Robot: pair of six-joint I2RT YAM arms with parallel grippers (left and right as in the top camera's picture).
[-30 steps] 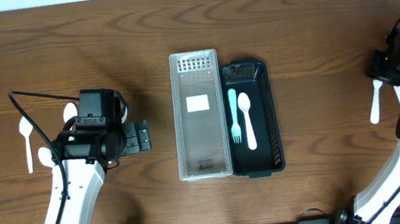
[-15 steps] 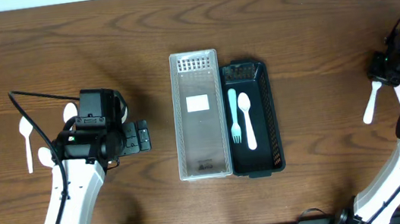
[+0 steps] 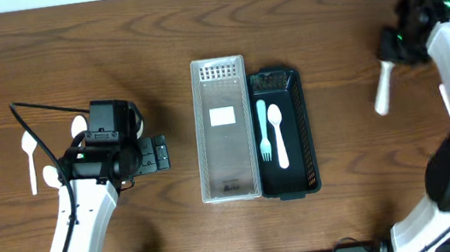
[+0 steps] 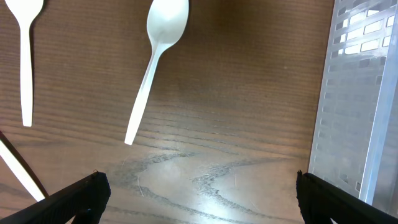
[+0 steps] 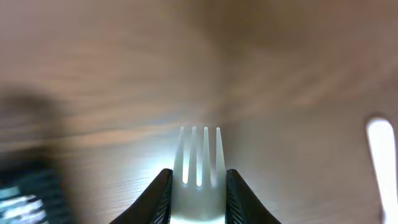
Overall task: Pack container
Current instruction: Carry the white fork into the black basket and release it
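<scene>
The right gripper goes left in the overhead view and down to release the white fork (image 3: 382, 91) next, since similar utensils lie in the black container (image 3: 305, 133).
A black container (image 3: 305, 133) at the table's middle holds a light-blue fork (image 3: 263, 130) and a white spoon (image 3: 277, 132). A clear lid or tray (image 3: 228, 156) lies against its left side and shows in the left wrist view (image 4: 360, 106). My right gripper (image 3: 389, 45) is shut on a white fork (image 3: 382, 91), held above the table right of the container; its tines show between the fingers (image 5: 199, 163). My left gripper (image 3: 158, 154) is open and empty, left of the clear tray. White spoons (image 4: 158, 59) (image 4: 25, 56) lie on the table beyond it.
White spoons (image 3: 29, 159) (image 3: 79, 127) lie at the far left by the left arm. Another white utensil (image 3: 447, 103) lies at the right edge and shows in the right wrist view (image 5: 382, 162). A black cable (image 3: 36, 132) loops over the left arm.
My right gripper has lifted the white fork and carried it left and away from the right edge, toward the container. The left arm has not moved.
</scene>
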